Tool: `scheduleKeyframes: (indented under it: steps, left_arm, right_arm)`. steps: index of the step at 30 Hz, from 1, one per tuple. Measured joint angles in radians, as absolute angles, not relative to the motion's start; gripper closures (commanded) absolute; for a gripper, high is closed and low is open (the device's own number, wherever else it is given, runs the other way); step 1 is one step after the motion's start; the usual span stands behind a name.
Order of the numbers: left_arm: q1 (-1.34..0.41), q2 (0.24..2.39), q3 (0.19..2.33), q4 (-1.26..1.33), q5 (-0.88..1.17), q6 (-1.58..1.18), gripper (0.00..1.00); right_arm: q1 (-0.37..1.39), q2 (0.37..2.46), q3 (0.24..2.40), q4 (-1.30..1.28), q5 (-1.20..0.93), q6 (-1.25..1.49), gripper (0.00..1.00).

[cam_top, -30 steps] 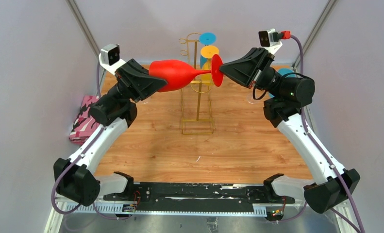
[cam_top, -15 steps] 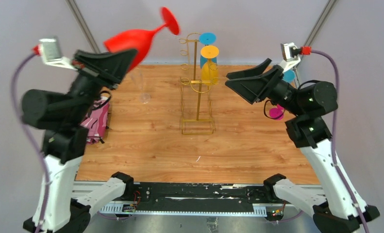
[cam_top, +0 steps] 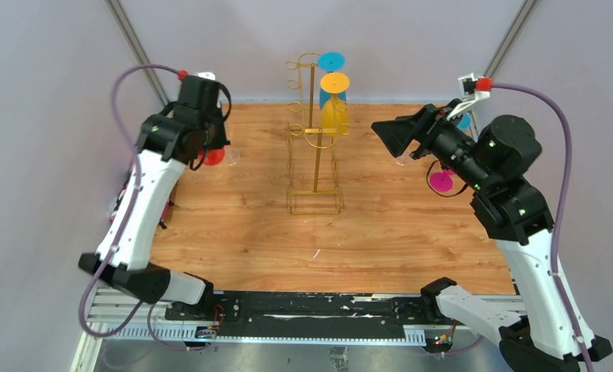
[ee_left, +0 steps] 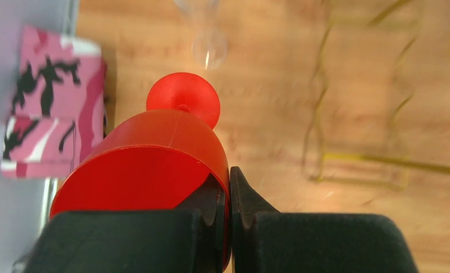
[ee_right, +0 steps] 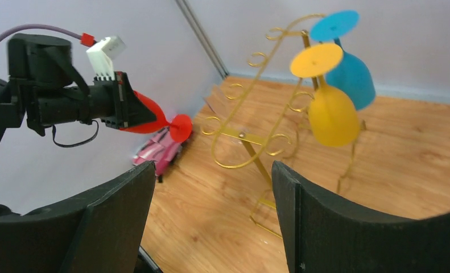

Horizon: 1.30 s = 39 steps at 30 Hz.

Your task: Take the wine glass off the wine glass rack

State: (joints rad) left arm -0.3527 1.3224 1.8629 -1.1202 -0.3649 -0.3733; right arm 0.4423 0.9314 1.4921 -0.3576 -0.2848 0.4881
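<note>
I will next bring the red wine glass in my left gripper down foot first between the cloth and the rack, then open once the glass's foot stands.
The red wine glass (ee_left: 154, 165) is off the gold wine glass rack (cam_top: 316, 139). My left gripper (ee_left: 229, 193) is shut on the rim of its bowl, one finger inside and one outside. The glass points foot-down (ee_left: 183, 99) toward the table at the far left, and in the top view only a bit of red (cam_top: 212, 157) shows under the left gripper (cam_top: 206, 147). My right gripper (ee_right: 214, 193) stands open and empty to the right of the rack (ee_right: 256, 136), facing it. A yellow glass (cam_top: 334, 112) and a blue glass (cam_top: 332, 60) hang on the rack.
A clear glass (ee_left: 208, 45) stands on the table just beyond the red foot. A pink camouflage cloth (ee_left: 52, 114) lies at the left edge. A magenta glass (cam_top: 441, 181) stands behind my right arm. Pale grey walls close in the sides and back.
The right gripper let go of the red foot, opened and drew back right. The left arm swung the red glass up and left, then down toward the far-left table.
</note>
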Motion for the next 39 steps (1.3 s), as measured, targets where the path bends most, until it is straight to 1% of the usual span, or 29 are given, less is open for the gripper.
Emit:
scheduleKeyframes:
  steps: [4, 9, 13, 18, 25, 28, 29, 32, 35, 39]
  left_arm:
    - [-0.318, 1.43, 1.736, -1.184, -0.329, -0.364, 1.0]
    - [-0.164, 1.4, 1.534, -1.092, -0.169, -0.355, 1.0]
    - [-0.105, 1.401, 1.436, -1.006, -0.07, -0.36, 1.0]
    - [-0.084, 1.483, 1.431, -0.921, 0.016, -0.363, 1.0]
    - [-0.059, 1.652, 1.433, -0.865, 0.042, -0.358, 1.0]
    - [-0.057, 1.675, 1.44, -0.851, 0.042, -0.351, 1.0]
    - [-0.055, 1.676, 1.44, -0.841, 0.042, -0.349, 0.93]
    - [-0.055, 1.676, 1.44, -0.839, 0.042, -0.345, 0.74]
    - [-0.055, 1.676, 1.44, -0.834, 0.053, -0.339, 0.63]
    - [-0.054, 1.666, 1.441, -0.834, 0.083, -0.336, 0.54]
  right_arm:
    - [0.442, 0.976, 1.492, -0.418, -0.242, 0.447, 0.21]
    - [0.442, 1.008, 1.492, -0.451, -0.233, 0.421, 0.22]
    - [0.442, 1.013, 1.49, -0.457, -0.233, 0.413, 0.22]
    - [0.435, 1.013, 1.478, -0.458, -0.234, 0.403, 0.23]
    - [0.418, 1.015, 1.454, -0.457, -0.226, 0.391, 0.22]
    - [0.386, 1.019, 1.445, -0.455, -0.218, 0.39, 0.22]
    - [0.344, 1.024, 1.421, -0.442, -0.219, 0.392, 0.21]
    - [0.319, 1.026, 1.399, -0.419, -0.244, 0.4, 0.21]
    - [0.287, 1.039, 1.378, -0.394, -0.272, 0.413, 0.22]
    - [0.256, 1.081, 1.375, -0.35, -0.322, 0.446, 0.25]
